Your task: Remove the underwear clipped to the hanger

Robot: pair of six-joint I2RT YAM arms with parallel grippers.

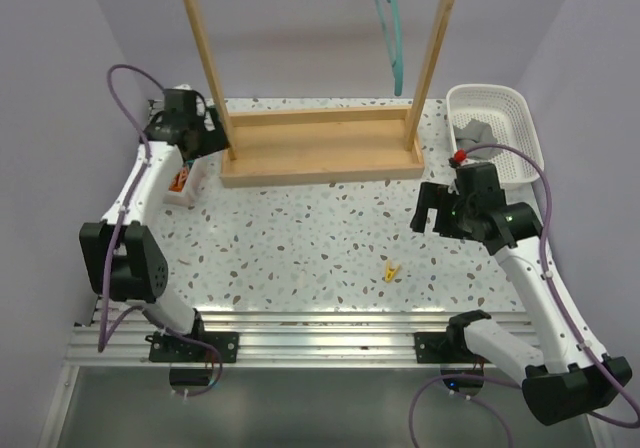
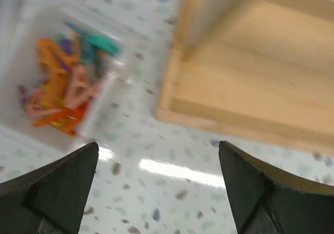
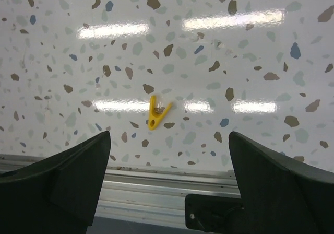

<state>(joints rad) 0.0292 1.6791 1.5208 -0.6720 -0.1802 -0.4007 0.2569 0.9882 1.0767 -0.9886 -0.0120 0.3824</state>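
The loose yellow clip is below my left gripper, to its right in the top view; I will move back, across and down around the clip's joined end [image 1: 388, 277].
The teal hanger [image 1: 389, 38] hangs between the posts of the tall wooden frame [image 1: 318, 145], and no fabric shows on it. The grey underwear [image 1: 472, 130] lies inside the white basket [image 1: 520, 118] at the back right. My left gripper [image 1: 205, 138] is open at the frame's left post, above a small white box of coloured clips [image 1: 184, 181]. In the left wrist view that gripper [image 2: 157, 146] holds nothing, with the clip box [image 2: 62, 88] ahead on the left. My right gripper [image 1: 432, 211] hovers open and empty over the table, right of centre.
A yellow clip [image 1: 391, 270] lies loose on the speckled table near the front; in the right wrist view the clip [image 3: 158, 110] sits ahead of the open right gripper [image 3: 169, 136]. The wooden base [image 2: 250, 82] fills the left wrist view's right side. A metal rail [image 1: 320, 328] runs along the near edge.
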